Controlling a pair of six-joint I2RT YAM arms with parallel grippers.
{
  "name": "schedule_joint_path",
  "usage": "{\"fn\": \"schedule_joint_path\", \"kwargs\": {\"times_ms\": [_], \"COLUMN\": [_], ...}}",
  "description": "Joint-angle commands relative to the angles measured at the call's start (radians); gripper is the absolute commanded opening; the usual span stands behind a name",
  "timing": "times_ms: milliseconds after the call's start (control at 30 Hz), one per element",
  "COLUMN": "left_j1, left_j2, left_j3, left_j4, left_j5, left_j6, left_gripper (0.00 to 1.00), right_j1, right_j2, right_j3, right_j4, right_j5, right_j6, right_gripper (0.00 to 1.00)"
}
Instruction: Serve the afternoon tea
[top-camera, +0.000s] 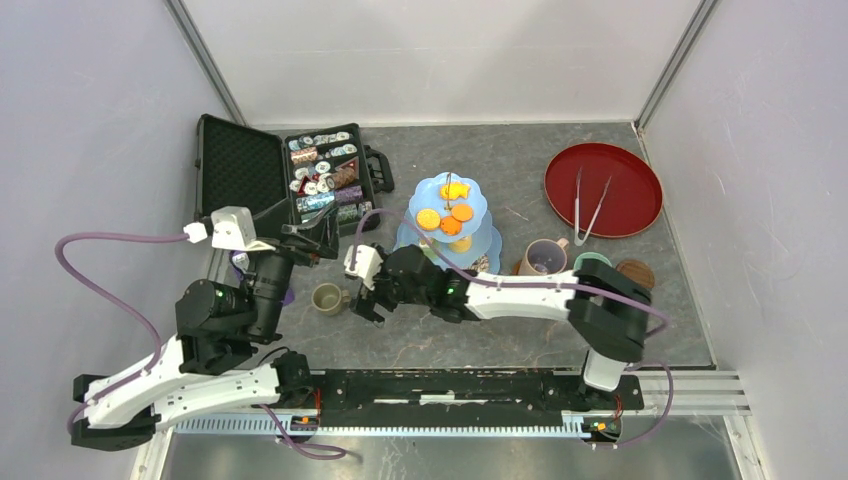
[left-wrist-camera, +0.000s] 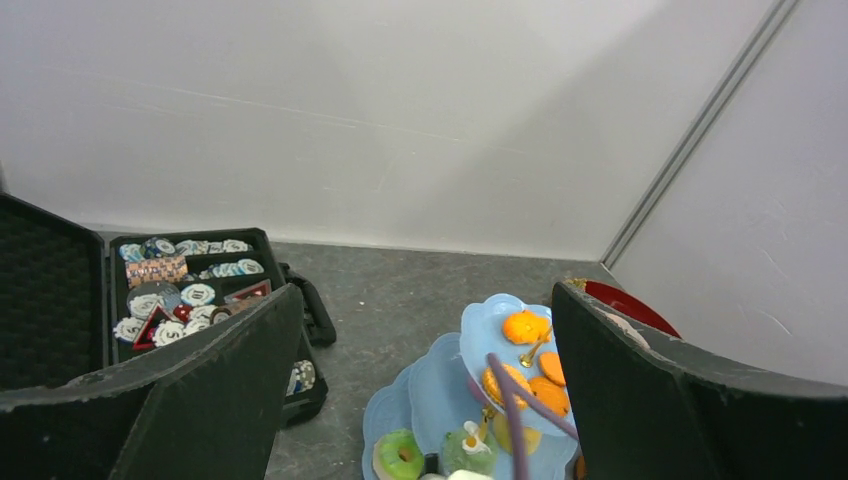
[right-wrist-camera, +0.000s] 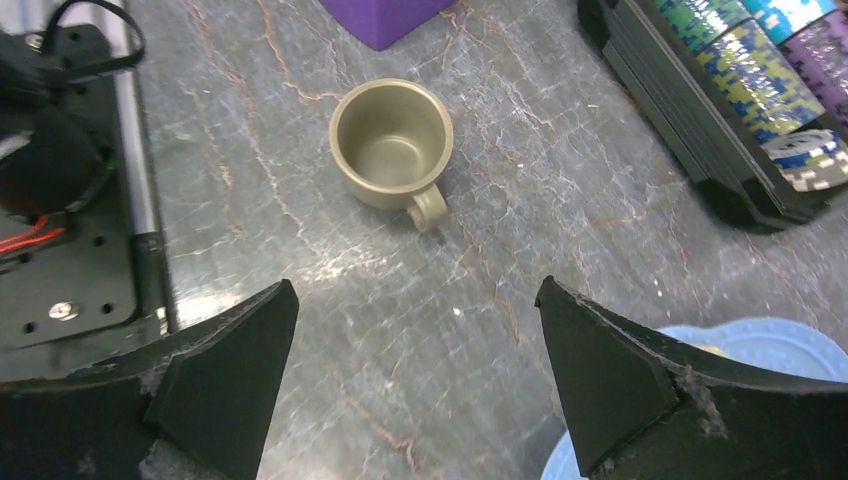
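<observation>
The olive cup's handle (top-camera: 346, 297) (right-wrist-camera: 428, 208) sticks out toward my open fingers, so I should move my right gripper down and to the left in the top view to grab it.
The pale-blue three-tier cake stand (top-camera: 478, 205) stands mid-table with orange biscuits (top-camera: 451, 217) on its top tier. The left wrist view shows its tiers (left-wrist-camera: 440, 385), the biscuits (left-wrist-camera: 524, 327) and a green donut (left-wrist-camera: 400, 455). The small olive cup (top-camera: 327, 297) stands upright on the table, left of the stand. My right gripper (top-camera: 366, 300) is open and empty just right of it; in the right wrist view the cup (right-wrist-camera: 390, 140) lies ahead of the open gripper (right-wrist-camera: 415, 290). My left gripper (top-camera: 318, 240) is open and empty by the case, facing the stand (left-wrist-camera: 425, 300).
The open black case of poker chips (top-camera: 325, 175) is at the back left. The round dark-red tray (top-camera: 625, 175) with tongs is at the back right. A tan mug (top-camera: 543, 257), a green cup (top-camera: 592, 263) and a brown coaster (top-camera: 636, 272) sit right of the stand. A purple block (right-wrist-camera: 385, 15) lies beyond the olive cup.
</observation>
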Motion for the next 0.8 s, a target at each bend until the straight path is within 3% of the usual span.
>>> {"fn": "schedule_joint_path", "kwargs": {"times_ms": [0, 233, 533, 767], "left_j1": [0.003, 0.002, 0.003, 0.004], "left_j2": [-0.047, -0.048, -0.051, -0.052], "left_j3": [-0.031, -0.061, -0.079, -0.086], "left_j4": [0.085, 0.102, 0.112, 0.115], "left_j5": [-0.035, -0.034, -0.018, -0.009], "left_j6": [0.051, 0.065, 0.073, 0.074], "left_gripper": [1.0, 1.0, 1.0, 1.0], "right_j1": [0.009, 0.009, 0.002, -0.005], "right_j2": [0.121, 0.298, 0.389, 0.445], "right_j3": [0.103, 0.268, 0.314, 0.356], "right_j4": [0.069, -0.003, -0.001, -0.014], "right_j5": [0.022, 0.034, -0.057, -0.078], "right_j6": [-0.082, -0.113, -0.18, -0.187], "right_gripper": [0.98, 0.98, 0.87, 0.85]}}
